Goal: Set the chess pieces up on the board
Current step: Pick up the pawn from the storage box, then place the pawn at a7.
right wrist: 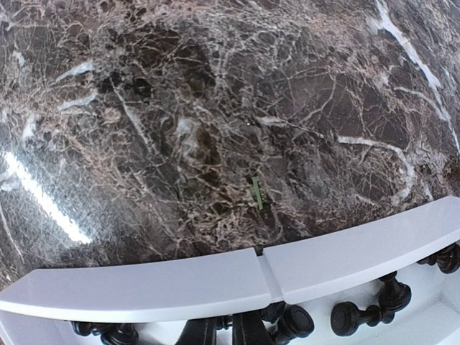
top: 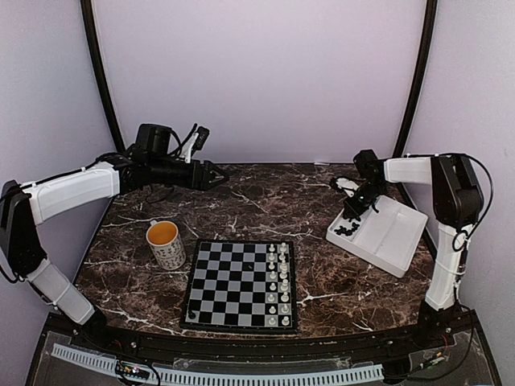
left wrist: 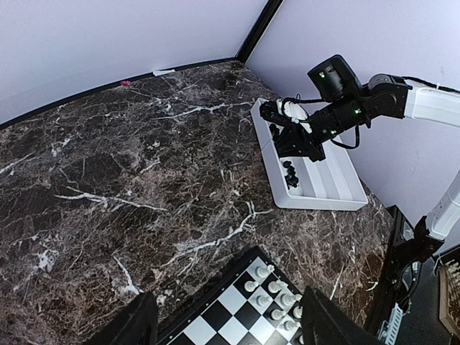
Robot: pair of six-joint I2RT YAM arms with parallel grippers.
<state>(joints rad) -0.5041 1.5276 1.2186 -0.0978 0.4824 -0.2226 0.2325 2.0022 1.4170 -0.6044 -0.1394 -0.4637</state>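
Note:
The robot's right gripper will next go up, swing to the left in the top view over the empty dark square beside the black corner piece, lower and let go.
The board (top: pixel 233 281) lies near the front with white pieces (top: pixel 282 281) in its two right-hand columns. Loose black chess pieces (top: pixel 346 229) lie in the near-left end of the white tray (top: pixel 394 237). My right gripper (top: pixel 352 211) reaches down into that pile. In the right wrist view its fingers (right wrist: pixel 208 334) stand almost together behind the tray rim (right wrist: pixel 180 287), with a dark bit of a piece in the narrow gap and more black pieces (right wrist: pixel 359 313) beside. My left gripper (top: pixel 216 175) hovers open and holds nothing at the back left, high over the marble behind the mug and the board (left wrist: pixel 215 320).
A mug (top: pixel 166 244) with an orange inside stands just left of the board. A small green sliver (right wrist: pixel 256 192) lies on the marble outside the tray. Walls close in the table at the back and both sides.

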